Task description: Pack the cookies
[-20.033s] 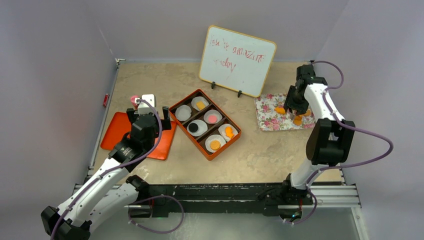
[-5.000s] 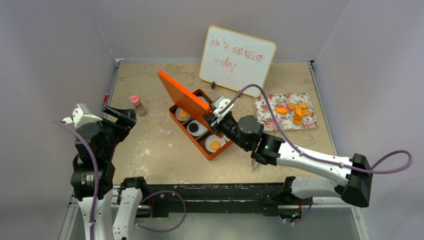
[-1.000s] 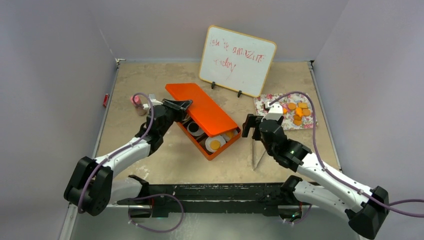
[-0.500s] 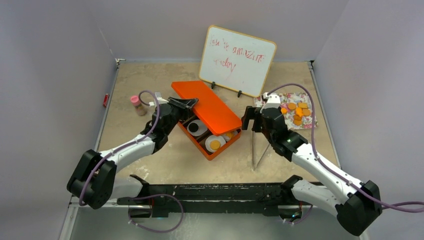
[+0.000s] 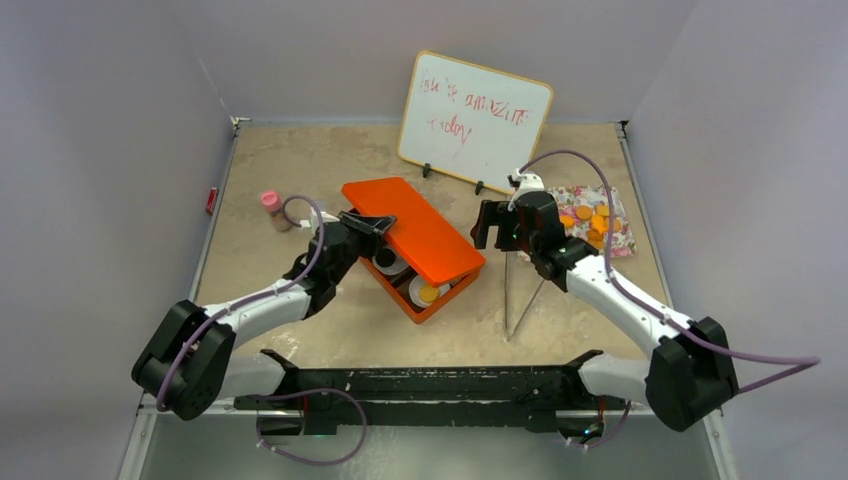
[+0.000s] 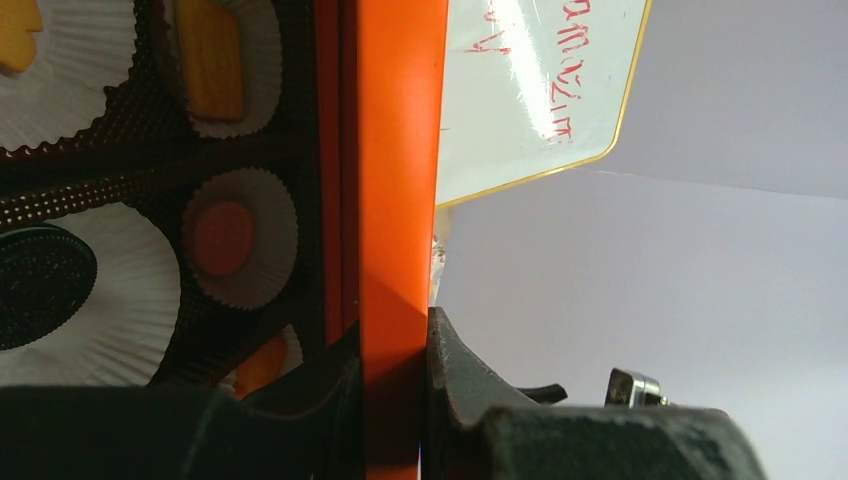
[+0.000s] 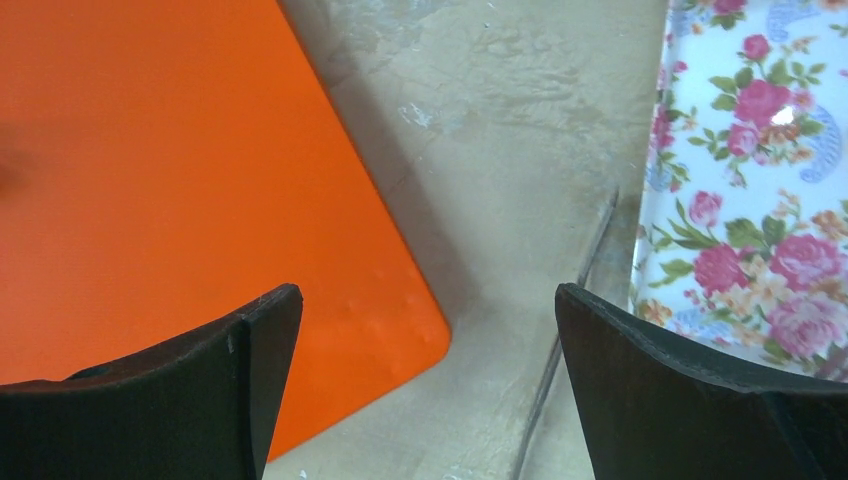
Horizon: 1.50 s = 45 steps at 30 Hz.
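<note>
I should move my left gripper back and down to release the lid's edge over the box's near rim (image 5: pixel 391 291), because that rim is below and back of my gripper.
The orange lid (image 5: pixel 420 232) lies tilted over the orange compartment box (image 5: pixel 432 303), covering most of it. My left gripper (image 5: pixel 372 222) is shut on the lid's left edge; in the left wrist view both fingers (image 6: pixel 450 360) clamp the lid's edge (image 6: pixel 398 200). Cookies sit in white paper cups inside the box: a pink one (image 6: pixel 224 238), a black one (image 6: pixel 40 285) and an orange one (image 6: pixel 208 60). More orange cookies (image 5: pixel 592 222) lie on the floral tray (image 5: pixel 610 245). My right gripper (image 5: pixel 490 226) hangs open and empty just right of the lid, over its corner (image 7: pixel 400 320).
A whiteboard (image 5: pixel 475 120) with red writing stands at the back, behind the box. A small pink-capped bottle (image 5: pixel 270 203) stands left of the left arm. The floral tray (image 7: pixel 760 180) lies close to my right fingers (image 7: pixel 650 360).
The left gripper has carried the lid right and down over the box, covering more cups. The right arm has swung back and left, close beside the lid's right end.
</note>
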### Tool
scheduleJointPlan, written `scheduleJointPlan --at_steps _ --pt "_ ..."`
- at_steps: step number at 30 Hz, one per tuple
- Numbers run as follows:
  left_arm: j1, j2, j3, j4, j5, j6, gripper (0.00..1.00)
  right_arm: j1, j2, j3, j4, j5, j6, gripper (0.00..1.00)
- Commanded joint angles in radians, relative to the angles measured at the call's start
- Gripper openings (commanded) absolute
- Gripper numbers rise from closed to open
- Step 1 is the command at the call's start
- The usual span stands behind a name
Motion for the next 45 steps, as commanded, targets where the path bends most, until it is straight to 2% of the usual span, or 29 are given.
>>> scheduleJointPlan --at_steps 1,16,25,32,39,45 --pt "-0.005 -0.060 -0.026 0.010 -0.032 0.006 0.00 -0.014 0.071 0.097 0.016 -0.128 -0.022 0.99" --pt "-0.007 -0.098 -0.084 -0.108 -0.041 0.015 0.00 -0.062 0.434 0.290 -0.004 -0.415 -0.020 0.99" --pt "-0.007 -0.109 -0.087 -0.203 -0.029 0.022 0.01 -0.062 0.587 0.375 0.004 -0.616 -0.055 0.91" --pt "-0.006 -0.139 -0.071 -0.305 -0.040 0.037 0.14 -0.063 0.638 0.413 0.013 -0.693 -0.072 0.81" --pt "-0.006 -0.164 -0.059 -0.424 -0.039 0.051 0.35 -0.060 0.648 0.422 0.005 -0.723 -0.072 0.78" --pt "-0.007 -0.192 -0.054 -0.488 -0.046 0.060 0.46 -0.049 0.642 0.426 -0.018 -0.716 -0.088 0.77"
